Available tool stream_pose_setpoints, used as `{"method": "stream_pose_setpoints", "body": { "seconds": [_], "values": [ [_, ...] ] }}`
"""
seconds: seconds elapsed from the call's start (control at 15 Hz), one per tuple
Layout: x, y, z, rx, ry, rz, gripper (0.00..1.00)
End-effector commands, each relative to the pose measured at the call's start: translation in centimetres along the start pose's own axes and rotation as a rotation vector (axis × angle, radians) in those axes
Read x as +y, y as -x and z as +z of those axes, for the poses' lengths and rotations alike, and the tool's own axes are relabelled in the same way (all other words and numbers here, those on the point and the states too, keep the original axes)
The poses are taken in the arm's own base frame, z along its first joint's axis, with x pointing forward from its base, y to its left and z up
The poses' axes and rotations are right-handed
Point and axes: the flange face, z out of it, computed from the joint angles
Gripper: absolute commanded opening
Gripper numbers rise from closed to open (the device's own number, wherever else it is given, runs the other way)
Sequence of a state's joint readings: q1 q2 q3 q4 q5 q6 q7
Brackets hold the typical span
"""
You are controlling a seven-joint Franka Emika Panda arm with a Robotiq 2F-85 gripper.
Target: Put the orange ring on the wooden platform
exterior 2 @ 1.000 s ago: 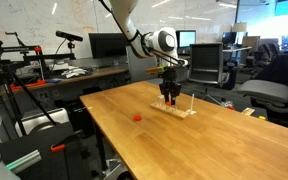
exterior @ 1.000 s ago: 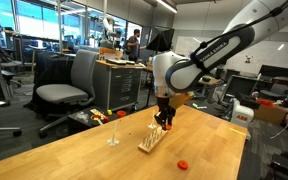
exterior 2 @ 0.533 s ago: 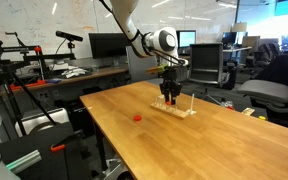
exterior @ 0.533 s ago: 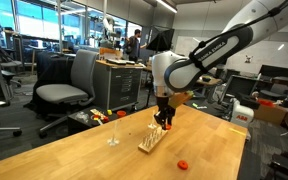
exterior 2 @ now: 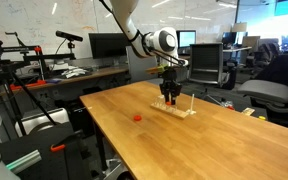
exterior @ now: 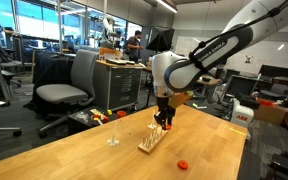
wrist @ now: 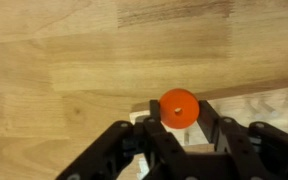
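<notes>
My gripper still holds the round orange piece (wrist: 179, 107) just above the wood, so next it will move down onto the end of the wooden platform and release the piece there.
In the wrist view my gripper (wrist: 178, 112) is shut on the orange ring (wrist: 179, 107), held between the two fingertips with its hole facing the camera. The pale wooden platform (wrist: 259, 108) lies just beneath and behind the fingers. In both exterior views the gripper (exterior: 163, 122) (exterior 2: 169, 98) hangs straight down just above the wooden platform (exterior: 150, 142) (exterior 2: 187, 109), close to its thin upright rod. The ring itself shows there as an orange patch between the fingertips. A small redder piece (exterior: 182, 163) (exterior 2: 136, 117) lies on the table apart from the platform.
A thin clear upright stand (exterior: 113, 133) stands on the wooden table (exterior: 84, 155) beside the platform. Office chairs (exterior: 66, 80), desks, monitors and tripods surround the table. The table edge (exterior 2: 104, 140) is near the redder piece.
</notes>
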State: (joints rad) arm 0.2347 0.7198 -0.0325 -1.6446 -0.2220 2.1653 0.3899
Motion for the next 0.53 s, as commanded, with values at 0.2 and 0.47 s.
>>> {"method": "stream_pose_setpoints", "body": {
  "seconds": [0.2, 0.47],
  "values": [
    [-0.13, -0.26, -0.17, 0.014, -0.018, -0.001, 0.18],
    [-0.31, -0.82, -0.15, 0.021, -0.024, -0.014, 0.18]
  ]
}}
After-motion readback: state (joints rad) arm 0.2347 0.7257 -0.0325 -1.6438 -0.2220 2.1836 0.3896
